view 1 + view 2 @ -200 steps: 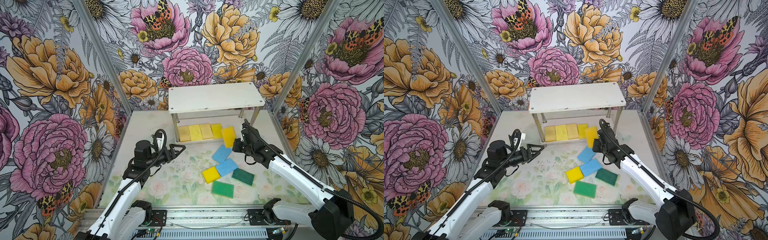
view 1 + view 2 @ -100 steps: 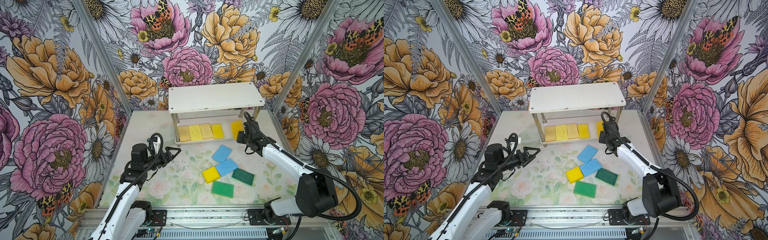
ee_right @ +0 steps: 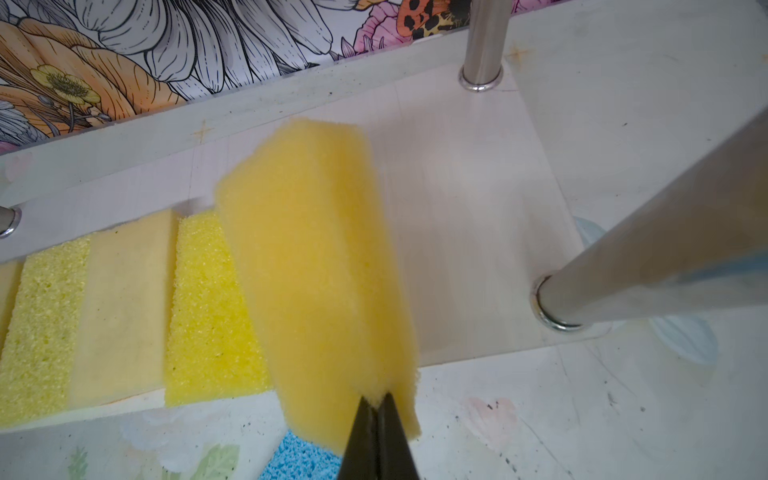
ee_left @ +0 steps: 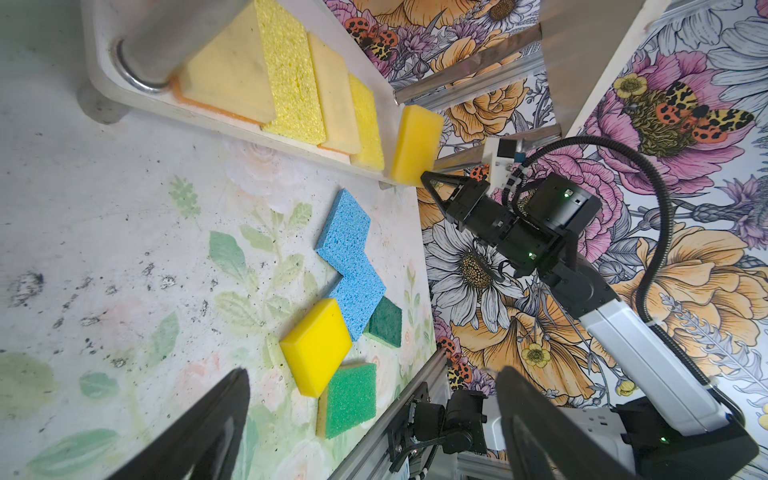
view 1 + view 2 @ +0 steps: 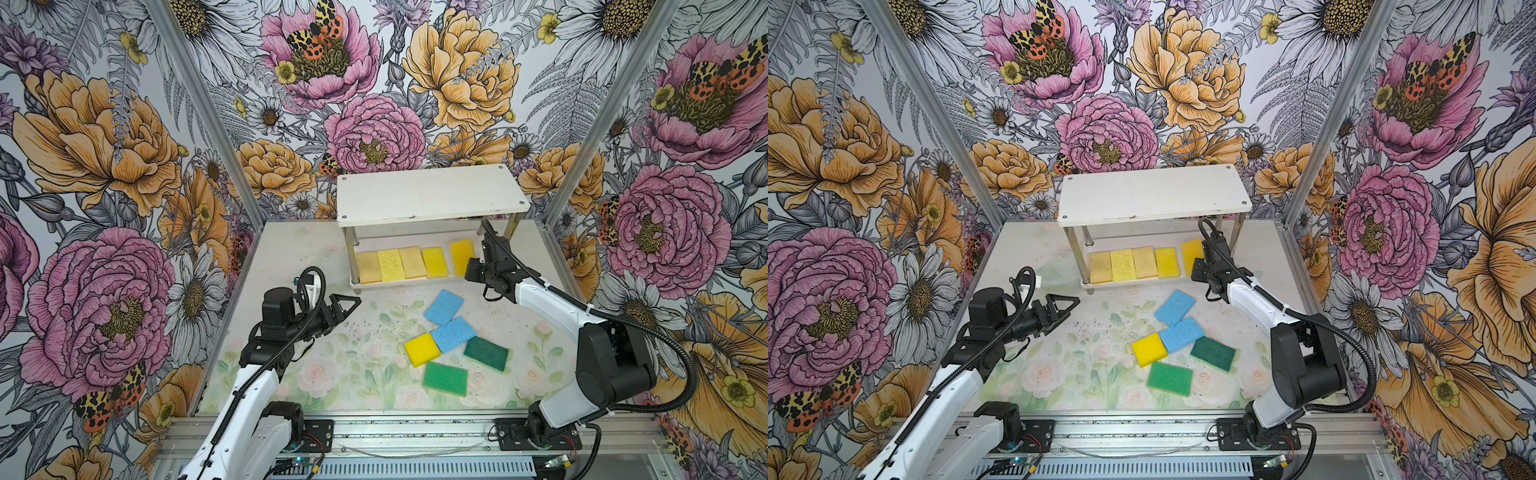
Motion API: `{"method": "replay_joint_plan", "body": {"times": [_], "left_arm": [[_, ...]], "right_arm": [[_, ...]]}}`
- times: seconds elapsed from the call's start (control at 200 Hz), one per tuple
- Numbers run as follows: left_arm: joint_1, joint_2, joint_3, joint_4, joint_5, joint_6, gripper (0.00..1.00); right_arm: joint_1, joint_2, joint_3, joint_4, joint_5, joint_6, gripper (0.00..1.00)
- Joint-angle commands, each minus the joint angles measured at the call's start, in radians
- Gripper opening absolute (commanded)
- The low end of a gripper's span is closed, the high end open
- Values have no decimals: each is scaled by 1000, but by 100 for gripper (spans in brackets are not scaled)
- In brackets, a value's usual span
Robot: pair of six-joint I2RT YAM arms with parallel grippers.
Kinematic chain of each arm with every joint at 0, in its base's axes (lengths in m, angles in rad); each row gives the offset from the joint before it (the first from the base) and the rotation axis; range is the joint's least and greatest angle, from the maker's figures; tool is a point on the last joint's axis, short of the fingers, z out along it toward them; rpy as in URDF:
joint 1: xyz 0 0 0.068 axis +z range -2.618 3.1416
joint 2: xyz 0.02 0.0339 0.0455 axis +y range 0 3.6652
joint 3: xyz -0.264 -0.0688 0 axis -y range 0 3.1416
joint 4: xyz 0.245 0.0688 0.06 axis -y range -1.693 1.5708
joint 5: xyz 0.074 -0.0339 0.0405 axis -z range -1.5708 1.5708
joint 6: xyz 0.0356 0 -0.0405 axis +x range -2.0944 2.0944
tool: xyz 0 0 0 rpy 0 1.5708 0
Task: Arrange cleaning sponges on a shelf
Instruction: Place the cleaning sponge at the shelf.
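A gap still parts sponge and row, so next my right gripper needs to lower closer to the row and release the yellow sponge on the bare board (image 5: 451, 267) beside its end.
The shelf (image 5: 432, 193) stands at the back, and its lower board (image 3: 469, 174) bears a row of several yellow and tan cleaning sponges (image 5: 401, 264). My right gripper (image 3: 376, 401) is shut on the edge of a yellow sponge (image 3: 320, 270), which it holds tilted above the board's bare right part, beside the row. In both top views the held sponge (image 5: 462, 255) (image 5: 1192, 253) sits under the top board. Two blue sponges (image 5: 444, 306), a yellow one (image 5: 422, 349) and two green ones (image 5: 445, 378) lie loose on the table. To their left my left gripper (image 5: 355, 301) hovers open and empty.
Chrome posts (image 3: 582, 291) rise close to the right of the held sponge. Floral walls close in the table on three sides. An aluminium rail (image 5: 415, 432) carrying both arm bases runs along the front edge.
My right gripper has carried the yellow sponge back and to the right, from in front of the shelf to over its lower board. The left arm has barely shifted.
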Motion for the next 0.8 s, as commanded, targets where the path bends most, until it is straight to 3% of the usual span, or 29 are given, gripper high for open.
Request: {"method": "replay_joint_plan", "body": {"times": [0.0,0.605,0.795], "left_arm": [[10,3,-15,-3,9,21,93],[11,10,-5,-15,11,21,93],[11,12,0,-20,8,23,93]], "right_arm": [[-8,16,38,25,-44,17,0],[-23,92,80,26,-78,13,0],[-26,96,79,27,-80,5,12]]}}
